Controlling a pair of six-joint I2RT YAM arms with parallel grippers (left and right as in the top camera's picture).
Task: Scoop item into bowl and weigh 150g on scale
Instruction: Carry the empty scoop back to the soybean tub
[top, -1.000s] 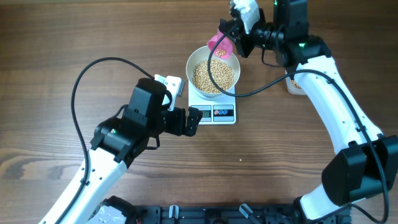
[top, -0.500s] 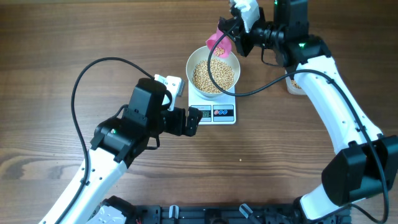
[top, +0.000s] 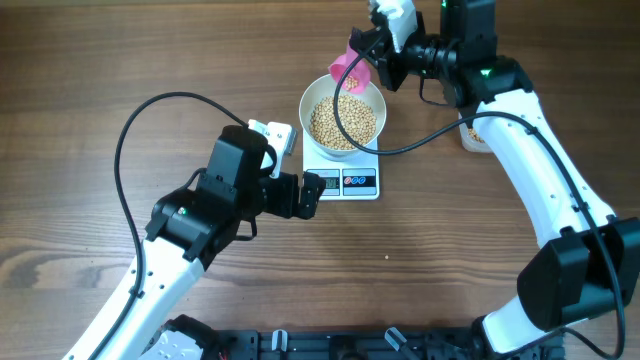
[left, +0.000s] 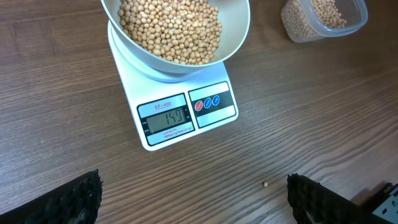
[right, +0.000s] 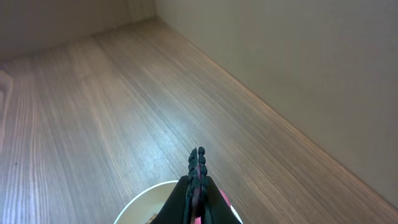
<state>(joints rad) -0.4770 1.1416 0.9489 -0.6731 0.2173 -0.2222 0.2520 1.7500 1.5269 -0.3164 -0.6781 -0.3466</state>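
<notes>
The right gripper will next move from the bowl over to the clear plastic tub (top: 477, 136) and down, and it will release the scoop's handle, since the display reads nearly the target weight.
The white bowl (top: 305, 104) stands on the white scale (top: 346, 182) and holds a heap of tan beans (top: 343, 122). In the left wrist view the bowl (left: 239, 34), the beans (left: 171, 28) and the scale (left: 186, 121) with its lit display fill the top. My right gripper (top: 374, 58) is shut on a pink scoop (top: 352, 71), tilted over the bowl's far rim. The right wrist view shows the closed gripper (right: 198, 163), a bit of the scoop (right: 225, 203) and the bowl's rim (right: 142, 199). My left gripper (top: 305, 192) hangs open and holds nothing, just left of the scale's front, its fingertips (left: 68, 199) wide apart.
A clear plastic tub (top: 476, 136) with more beans stands right of the scale, partly under the right arm; the left wrist view has the tub (left: 323, 22) too. One stray bean (left: 266, 184) lies on the wood in front of the scale.
</notes>
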